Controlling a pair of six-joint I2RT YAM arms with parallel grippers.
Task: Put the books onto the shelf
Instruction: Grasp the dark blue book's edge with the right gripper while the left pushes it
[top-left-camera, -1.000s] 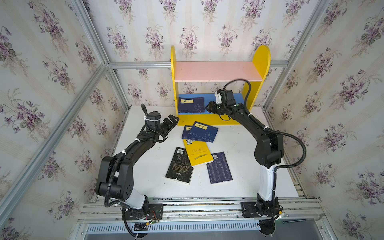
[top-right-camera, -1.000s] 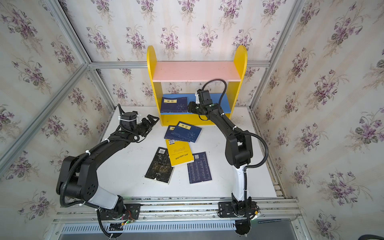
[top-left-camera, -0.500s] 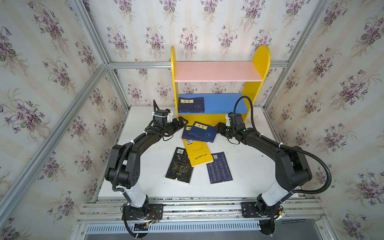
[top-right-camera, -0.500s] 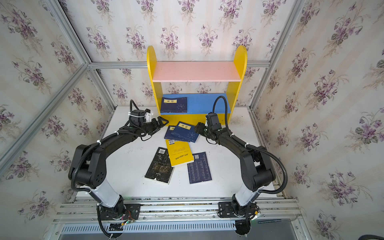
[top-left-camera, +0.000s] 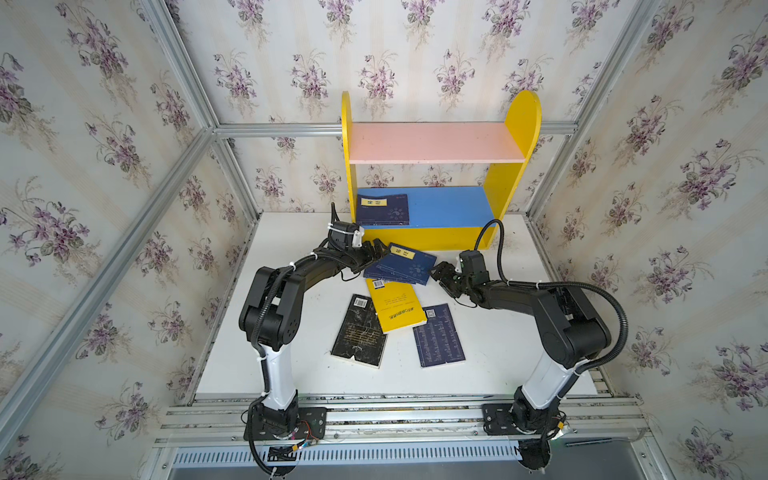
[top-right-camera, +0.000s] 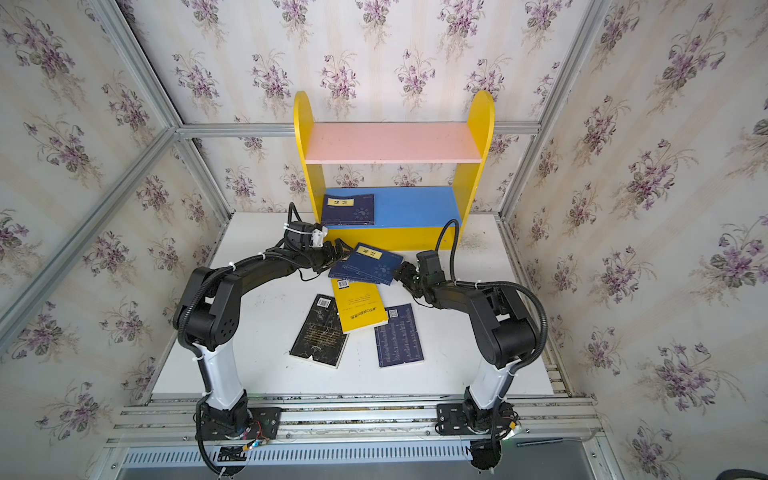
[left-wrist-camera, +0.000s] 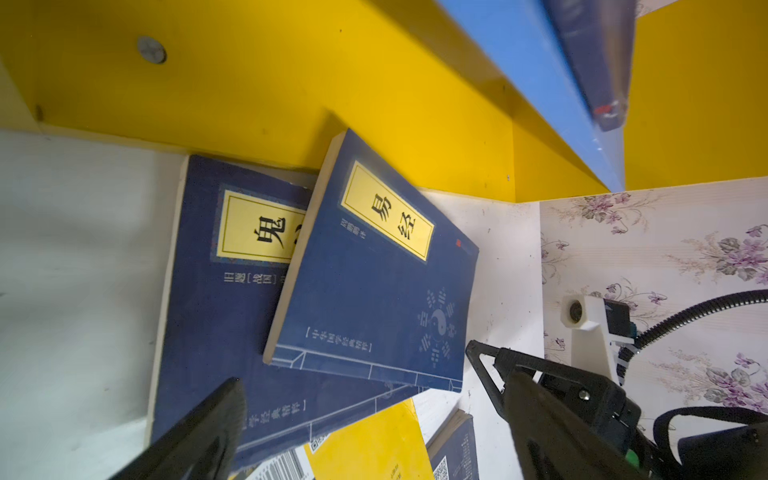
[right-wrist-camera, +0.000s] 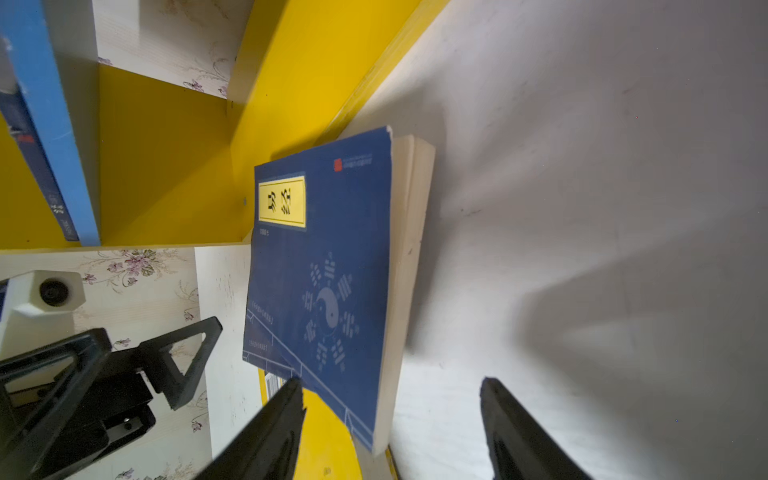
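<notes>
My right gripper moves toward the stacked pair of books next until its fingers straddle the edge, then closes. The top book's overhanging edge (top-left-camera: 429, 271) (right-wrist-camera: 390, 384) juts past the book beneath.
The shelf (top-left-camera: 440, 143) stands at the back of the table. One navy book (top-left-camera: 382, 210) lies flat on its blue lower board (top-left-camera: 453, 203). In front of the shelf, a navy book (top-left-camera: 409, 264) (left-wrist-camera: 374, 282) (right-wrist-camera: 324, 270) lies askew on a second navy book (left-wrist-camera: 199, 332). My left gripper (top-left-camera: 376, 249) (left-wrist-camera: 376, 380) is open at this pair's left edge. My right gripper (top-left-camera: 440, 276) (right-wrist-camera: 390, 381) is open at the right edge, and the top book's corner reaches between its fingers. A yellow book (top-left-camera: 397, 305), a black book (top-left-camera: 359, 332) and a face-down navy book (top-left-camera: 438, 336) lie nearer the front.
The pink upper board (top-right-camera: 392, 143) holds nothing. Flowered walls with aluminium posts (top-left-camera: 232, 174) close in the white table (top-left-camera: 291, 365) on three sides. The yellow base (left-wrist-camera: 291, 83) of the shelf is right behind the stacked pair.
My right arm has pulled back from the shelf's lower board, dropped to the table beside the stacked navy books, and opened wider. My left gripper has moved right to the stack's other edge.
</notes>
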